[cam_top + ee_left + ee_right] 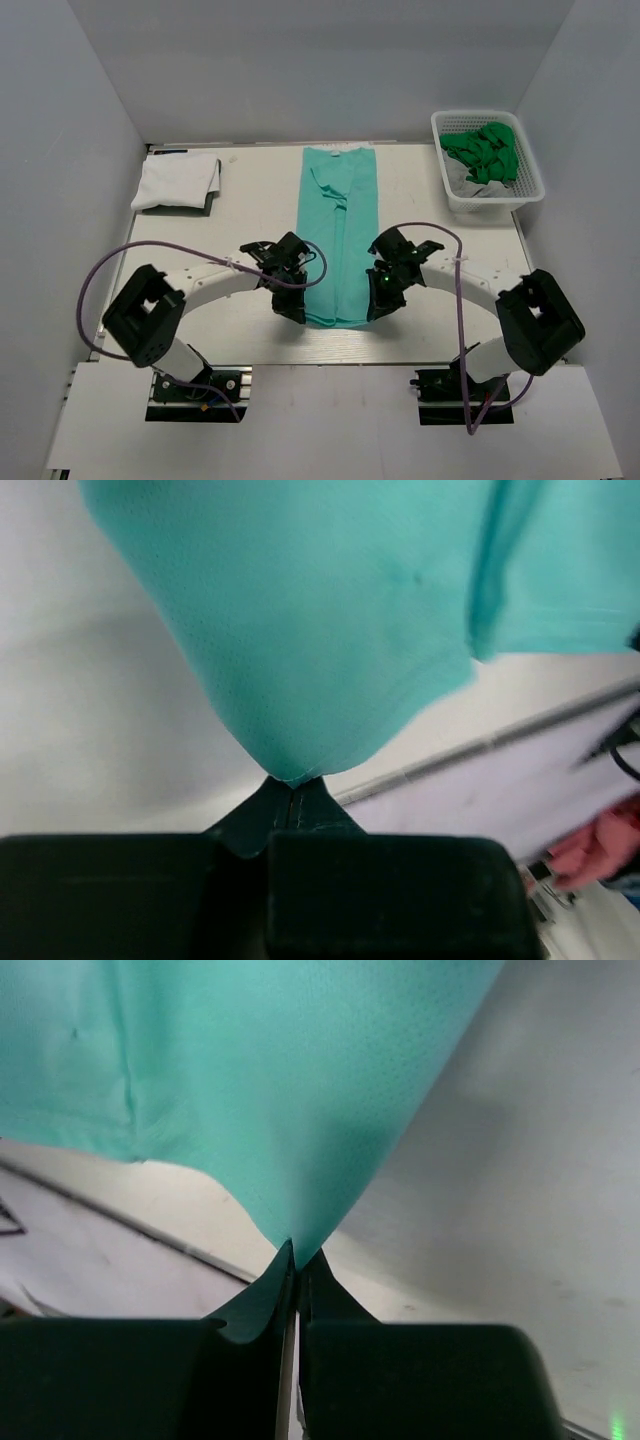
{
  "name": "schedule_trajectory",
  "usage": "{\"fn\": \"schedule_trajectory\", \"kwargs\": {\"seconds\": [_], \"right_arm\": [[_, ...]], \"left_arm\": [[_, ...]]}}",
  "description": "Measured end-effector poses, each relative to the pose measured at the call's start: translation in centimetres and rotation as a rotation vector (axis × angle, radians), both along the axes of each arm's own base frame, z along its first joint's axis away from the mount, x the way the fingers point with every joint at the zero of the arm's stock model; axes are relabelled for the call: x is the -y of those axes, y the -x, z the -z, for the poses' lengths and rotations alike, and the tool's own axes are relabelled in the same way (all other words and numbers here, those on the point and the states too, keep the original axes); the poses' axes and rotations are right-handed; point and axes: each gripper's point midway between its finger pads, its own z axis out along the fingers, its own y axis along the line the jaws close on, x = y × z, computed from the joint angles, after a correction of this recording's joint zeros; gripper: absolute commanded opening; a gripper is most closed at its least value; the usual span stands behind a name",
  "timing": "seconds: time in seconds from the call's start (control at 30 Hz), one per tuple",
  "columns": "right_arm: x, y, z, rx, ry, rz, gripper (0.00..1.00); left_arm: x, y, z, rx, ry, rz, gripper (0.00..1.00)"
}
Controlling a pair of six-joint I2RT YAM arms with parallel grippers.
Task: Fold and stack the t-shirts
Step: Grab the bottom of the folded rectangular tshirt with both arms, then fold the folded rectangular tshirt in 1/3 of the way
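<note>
The teal-mint t-shirt still lies long and narrow, so my left gripper next needs to carry its hem corner outward over the t-shirt toward its collar, then open.
The teal-mint t-shirt (338, 225) lies folded into a long narrow strip down the middle of the table, collar at the far end. My left gripper (291, 308) is shut on its near left hem corner (292, 770). My right gripper (379, 305) is shut on its near right hem corner (296, 1245). Both wrist views show the teal cloth rising taut from the closed fingertips. The white t-shirt (178, 181) lies folded at the far left of the table.
A white lattice basket (489, 160) stands at the far right and holds dark green cloth (483, 150) over something pale. The table's near edge (330, 362) runs just below the grippers. Grey walls enclose the table on three sides.
</note>
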Motion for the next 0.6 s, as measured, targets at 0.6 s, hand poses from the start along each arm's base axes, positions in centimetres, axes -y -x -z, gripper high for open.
{"fn": "schedule_trajectory", "kwargs": {"seconds": [0.6], "right_arm": [[-0.7, -0.9, -4.0, 0.062, 0.089, 0.034, 0.0]], "left_arm": [[1.9, -0.8, -5.9, 0.027, 0.001, -0.05, 0.0]]}}
